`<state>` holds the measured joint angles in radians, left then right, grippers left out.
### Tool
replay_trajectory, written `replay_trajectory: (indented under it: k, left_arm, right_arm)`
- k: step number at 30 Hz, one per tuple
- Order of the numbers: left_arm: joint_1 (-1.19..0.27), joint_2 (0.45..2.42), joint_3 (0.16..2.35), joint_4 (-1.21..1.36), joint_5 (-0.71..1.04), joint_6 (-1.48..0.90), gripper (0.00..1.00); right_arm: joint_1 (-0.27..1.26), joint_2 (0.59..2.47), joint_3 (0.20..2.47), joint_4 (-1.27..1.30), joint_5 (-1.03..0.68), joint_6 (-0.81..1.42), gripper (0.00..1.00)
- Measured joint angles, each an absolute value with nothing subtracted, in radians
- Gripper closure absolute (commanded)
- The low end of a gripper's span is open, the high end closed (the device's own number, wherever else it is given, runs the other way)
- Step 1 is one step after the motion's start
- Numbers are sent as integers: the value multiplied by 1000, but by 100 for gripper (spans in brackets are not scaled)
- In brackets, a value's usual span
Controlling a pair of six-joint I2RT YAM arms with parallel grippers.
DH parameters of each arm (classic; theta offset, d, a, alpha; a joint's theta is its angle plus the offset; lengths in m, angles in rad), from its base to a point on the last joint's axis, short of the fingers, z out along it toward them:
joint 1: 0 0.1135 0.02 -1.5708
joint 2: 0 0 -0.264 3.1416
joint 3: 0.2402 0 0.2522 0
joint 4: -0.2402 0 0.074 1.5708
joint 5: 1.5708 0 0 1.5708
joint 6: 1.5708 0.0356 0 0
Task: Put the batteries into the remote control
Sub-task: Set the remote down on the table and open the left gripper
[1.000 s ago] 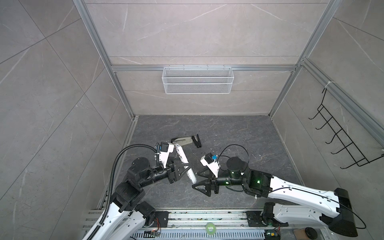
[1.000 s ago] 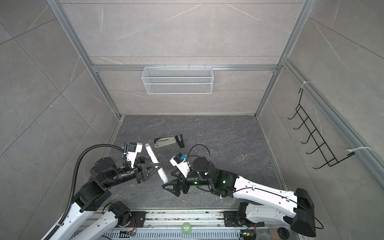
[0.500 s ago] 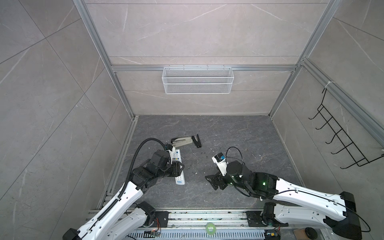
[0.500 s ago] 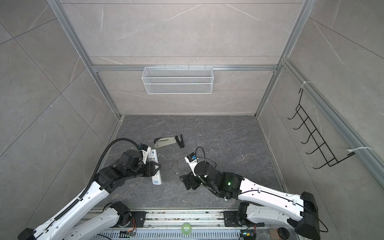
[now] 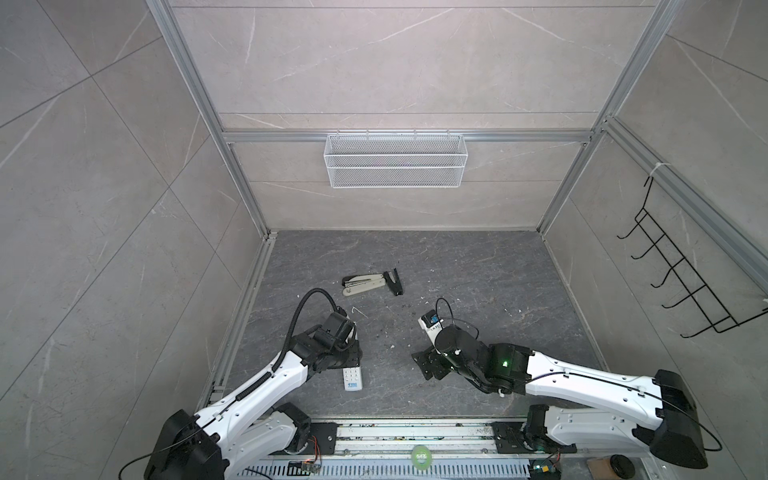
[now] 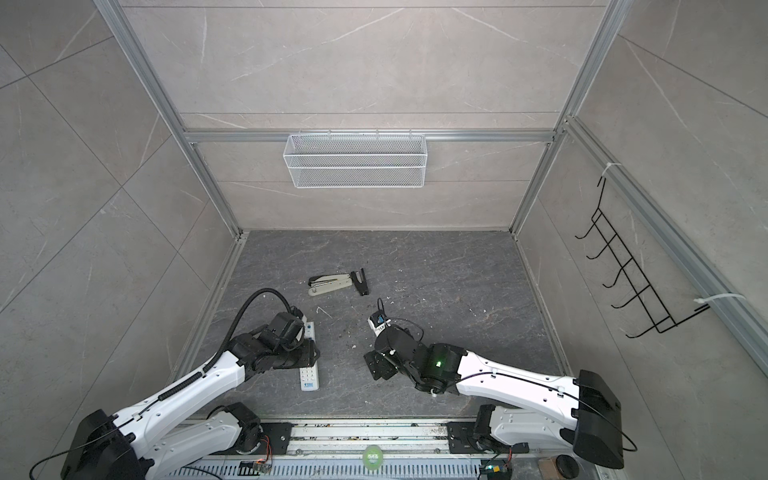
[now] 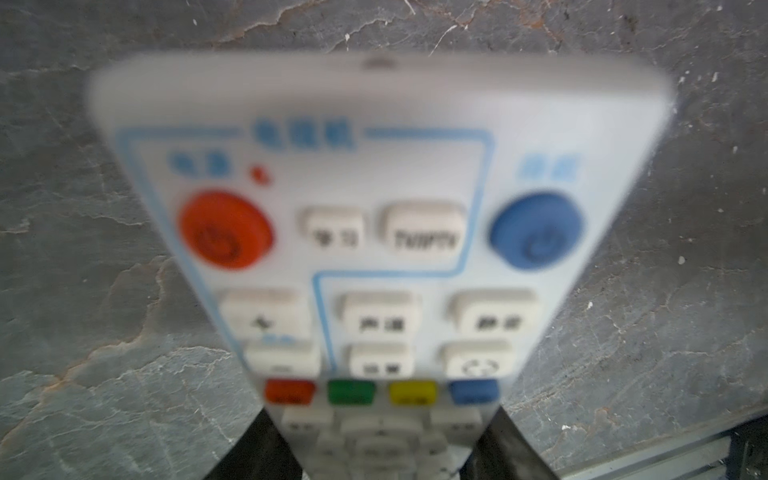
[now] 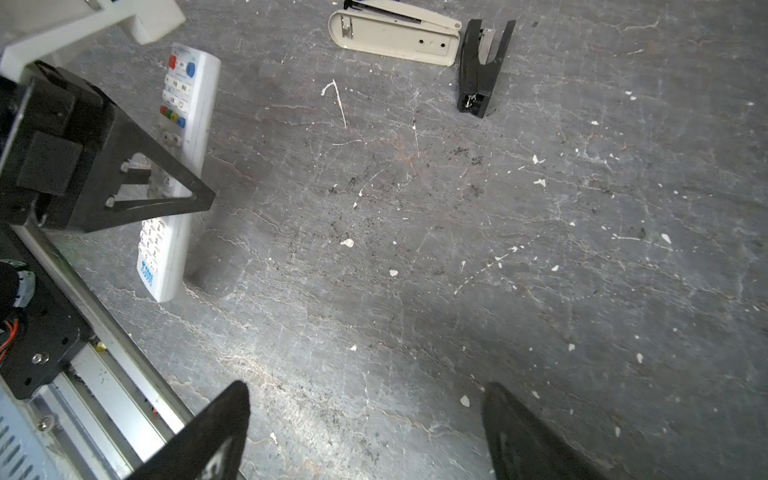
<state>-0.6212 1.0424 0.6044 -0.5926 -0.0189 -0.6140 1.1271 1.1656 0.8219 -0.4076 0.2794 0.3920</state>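
Observation:
My left gripper will next move down and release the remote control [image 5: 353, 378] on the dark floor just below it, because the remote control's far end tips up.
The remote control [image 5: 353, 378] [image 6: 310, 376] is a long white bar with its buttons facing up, low over the dark floor at the front left. My left gripper [image 5: 352, 358] [image 7: 382, 415] is shut on it across the middle, one black finger [image 8: 166, 178] on each long edge. Red and blue round keys [image 7: 226, 228] fill the left wrist view. Whether the remote touches the floor I cannot tell. My right gripper [image 5: 428, 365] [image 8: 365, 390] stands open over bare floor to the right, well apart from the remote. The batteries are out of view.
A beige stapler [image 5: 362, 284] [image 8: 395, 33] lies opened out with its black part [image 5: 393, 282] [image 8: 480, 70] behind the grippers. A white wire basket [image 5: 395, 166] hangs on the back wall and a black hook rack [image 5: 681, 282] on the right wall. White crumbs dot the floor.
My left gripper has carried the remote down and toward the front edge. My right gripper has drawn back to the right, away from the remote, still open.

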Motion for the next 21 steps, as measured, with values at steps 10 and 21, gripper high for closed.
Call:
replay_trajectory:
  k: [10, 21]
  left_arm:
    - [-624, 1153, 589, -518, -29, -623, 98]
    - [-629, 1244, 558, -404, -63, -673, 85]
  right_arm:
    - [1127, 1185, 817, -400, 285, 392, 11]
    - [1127, 1144, 780, -392, 292, 384, 10]
